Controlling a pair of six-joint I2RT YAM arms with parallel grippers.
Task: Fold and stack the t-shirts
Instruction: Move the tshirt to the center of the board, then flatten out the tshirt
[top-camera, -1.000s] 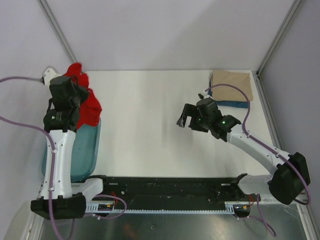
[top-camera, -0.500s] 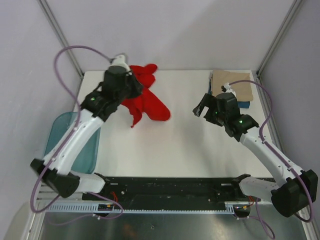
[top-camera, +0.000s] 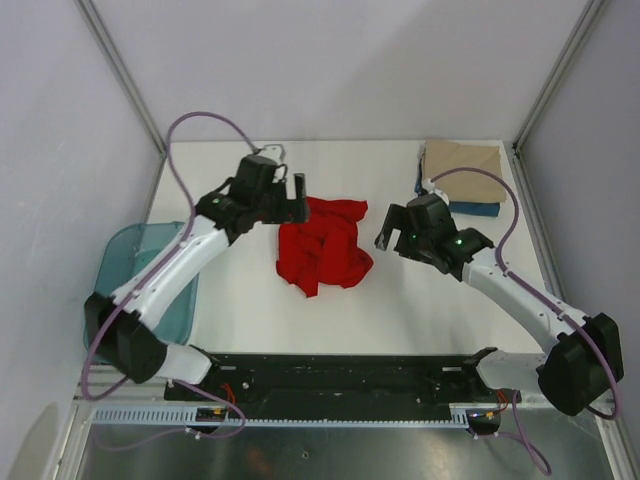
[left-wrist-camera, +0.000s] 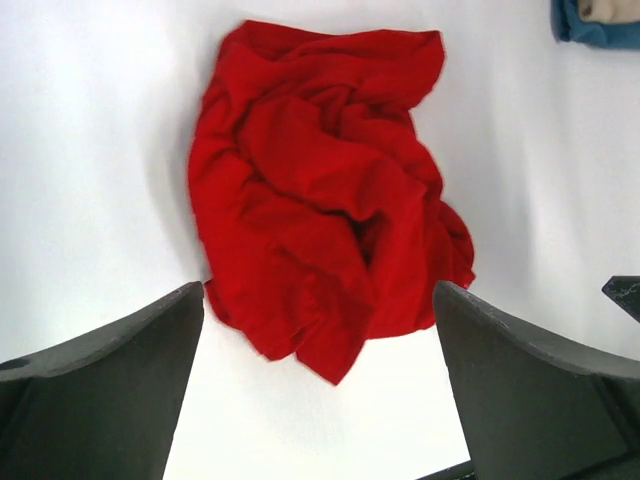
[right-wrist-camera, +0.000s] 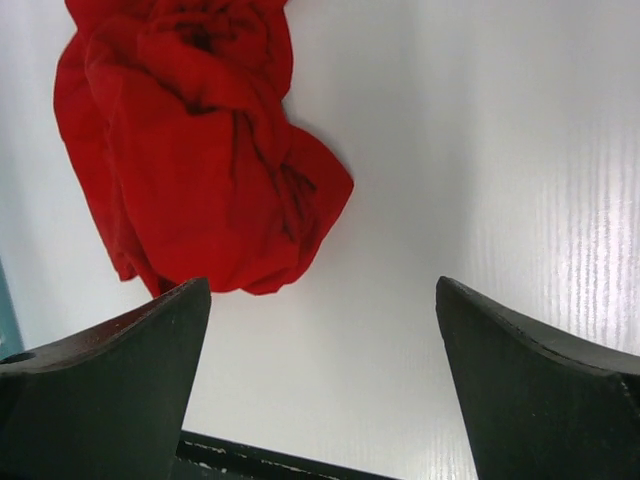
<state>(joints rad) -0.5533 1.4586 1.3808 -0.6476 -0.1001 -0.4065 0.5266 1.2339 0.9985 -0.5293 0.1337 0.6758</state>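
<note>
I will move my left gripper down and back next, onto the red t-shirt's edge nearest the teal tub, because that edge is below my left gripper and further back.
A bright red t-shirt (top-camera: 322, 245) lies crumpled in a heap on the white table's middle (left-wrist-camera: 320, 200) (right-wrist-camera: 190, 160). My left gripper (top-camera: 292, 197) hovers above its far left edge, open with nothing between its fingers (left-wrist-camera: 318, 300). At the heap's right side my right gripper (top-camera: 388, 228) is also open and holds nothing (right-wrist-camera: 322, 290). A tan folded t-shirt (top-camera: 462, 160) rests on a dark blue folded one (top-camera: 470, 209) at the far right corner; the blue one's edge (left-wrist-camera: 600, 25) also shows in the left wrist view.
A translucent teal tub (top-camera: 150, 290) sits at the table's left edge. Grey walls and metal corner posts enclose the table. A black rail (top-camera: 330, 375) with the arm bases runs along the near edge.
The left arm swung the red t-shirt from above the tub to the table's middle and let go of it. The right gripper moved slightly right.
</note>
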